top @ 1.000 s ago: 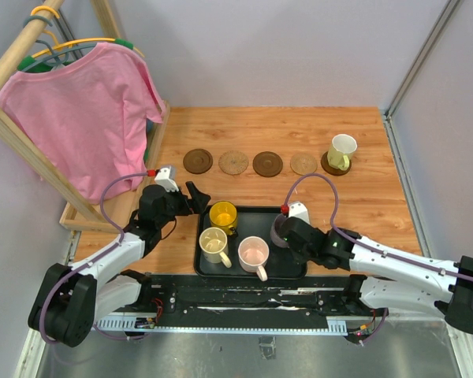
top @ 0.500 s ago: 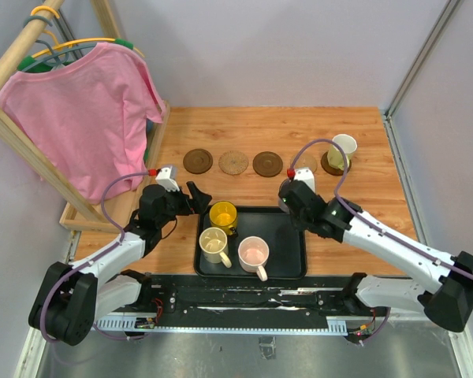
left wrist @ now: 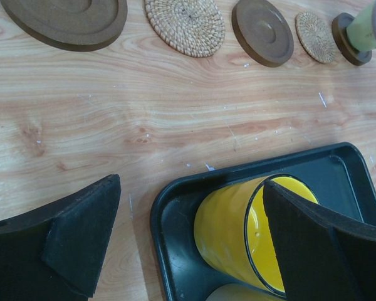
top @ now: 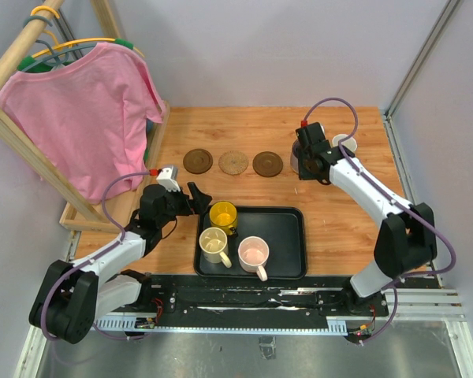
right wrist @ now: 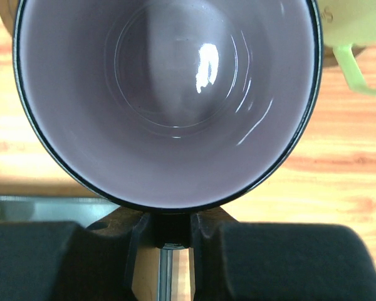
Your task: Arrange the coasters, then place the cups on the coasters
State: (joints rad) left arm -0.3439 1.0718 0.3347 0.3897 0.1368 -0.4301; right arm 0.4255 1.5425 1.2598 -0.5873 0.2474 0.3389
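Next, my right gripper moves outward and down to release the purple-grey cup on the second woven coaster, which lies bare below and outward of it.
Three bare coasters (top: 198, 161) (top: 233, 162) (top: 267, 164) lie in a row on the wooden table. The left wrist view shows a fourth, woven coaster (left wrist: 314, 36) beside them. A pale yellow-green cup (top: 343, 147) stands on the fifth coaster (left wrist: 342, 30). My right gripper (top: 308, 152) (right wrist: 169, 235) is shut on the handle of the purple-grey cup (right wrist: 166, 94) (top: 299, 164), held over the fourth coaster's spot. The black tray (top: 284, 240) holds the yellow cup (top: 223, 214) (left wrist: 238, 229), cream cup (top: 214, 244) and pink cup (top: 254, 253). My left gripper (top: 195, 197) (left wrist: 191, 194) is open just left of the yellow cup.
A pink shirt (top: 83, 118) hangs on a wooden rack (top: 102, 211) along the table's left side. Grey walls close the back and right. The pale green cup's handle (right wrist: 356, 70) lies just right of the purple-grey cup.
My right arm lifted the purple-grey cup from the tray's right end and carried it far forward to the coaster row. The left arm has not moved.
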